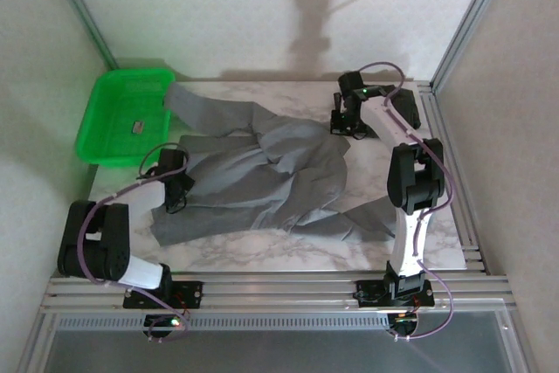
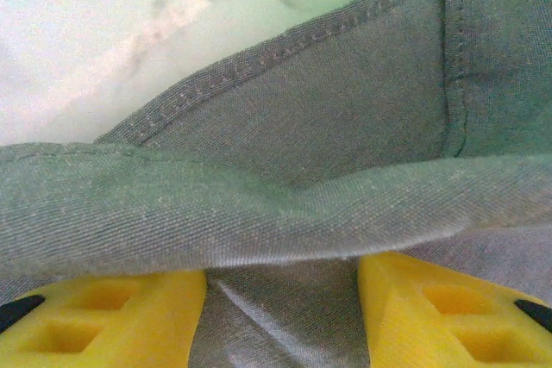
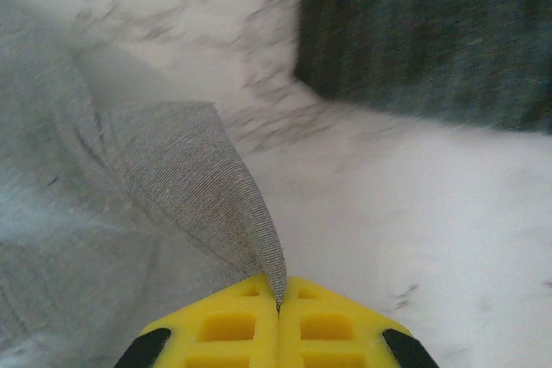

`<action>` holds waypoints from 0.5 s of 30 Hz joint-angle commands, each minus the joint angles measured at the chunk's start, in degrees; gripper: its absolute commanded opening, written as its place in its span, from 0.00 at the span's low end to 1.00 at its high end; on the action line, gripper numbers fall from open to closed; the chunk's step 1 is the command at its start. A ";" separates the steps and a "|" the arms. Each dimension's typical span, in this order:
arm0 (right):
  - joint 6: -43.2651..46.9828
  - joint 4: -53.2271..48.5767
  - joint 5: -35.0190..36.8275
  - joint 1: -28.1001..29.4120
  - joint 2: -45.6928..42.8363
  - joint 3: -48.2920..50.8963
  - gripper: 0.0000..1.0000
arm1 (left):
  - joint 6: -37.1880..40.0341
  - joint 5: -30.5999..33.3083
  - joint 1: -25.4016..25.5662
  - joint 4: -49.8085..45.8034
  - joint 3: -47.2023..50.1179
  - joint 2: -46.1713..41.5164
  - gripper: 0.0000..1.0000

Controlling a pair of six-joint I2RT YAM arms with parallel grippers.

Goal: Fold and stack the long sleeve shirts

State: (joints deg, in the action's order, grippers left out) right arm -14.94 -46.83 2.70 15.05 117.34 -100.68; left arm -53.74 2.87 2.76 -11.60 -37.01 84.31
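My right gripper pulls the pinched flap outward toward the dark textured patch [image 1: 405, 108] next and releases it there, since the grey shirt [image 1: 262, 172] is still rumpled.
A medium grey long sleeve shirt [image 1: 262, 172] lies spread and rumpled across the marble table [image 1: 262, 251], one sleeve reaching toward the back left. My left gripper [image 1: 177, 191] sits at its left edge. In the left wrist view the yellow fingers [image 2: 103, 308] stand apart with grey cloth [image 2: 328, 109] flat between them and a fold draped over their tips. At the shirt's far right corner my right gripper [image 1: 342, 124] is shut, pinching a pointed flap of grey cloth [image 3: 198, 187] between its tips [image 3: 278, 286]. Darker cloth [image 1: 377, 216] lies at the back right, partly under the right arm.
A green plastic tray [image 1: 109, 141] stands at the back left with a small dark item [image 1: 138, 127] inside. Bare marble shows along the front edge and the far right. Metal frame posts and white walls enclose the table. The darker cloth [image 3: 431, 32] shows beyond the right gripper.
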 commanded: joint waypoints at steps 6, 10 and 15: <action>-8.65 3.26 11.08 -7.74 5.39 -6.50 0.00 | 0.71 1.45 -0.57 -4.36 -4.61 7.91 0.53; -8.15 5.97 7.09 -9.96 8.63 -11.18 0.06 | 0.82 -0.10 -0.33 -2.60 -10.80 9.58 0.64; -7.02 6.49 -2.63 -11.33 7.73 -16.00 0.57 | 3.00 -2.92 1.59 -5.79 -26.26 11.65 0.82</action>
State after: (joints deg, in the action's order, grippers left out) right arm -21.85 -41.56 3.51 4.93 127.13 -113.69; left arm -52.18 0.67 3.36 -15.07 -55.99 96.23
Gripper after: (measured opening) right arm 0.517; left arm 0.808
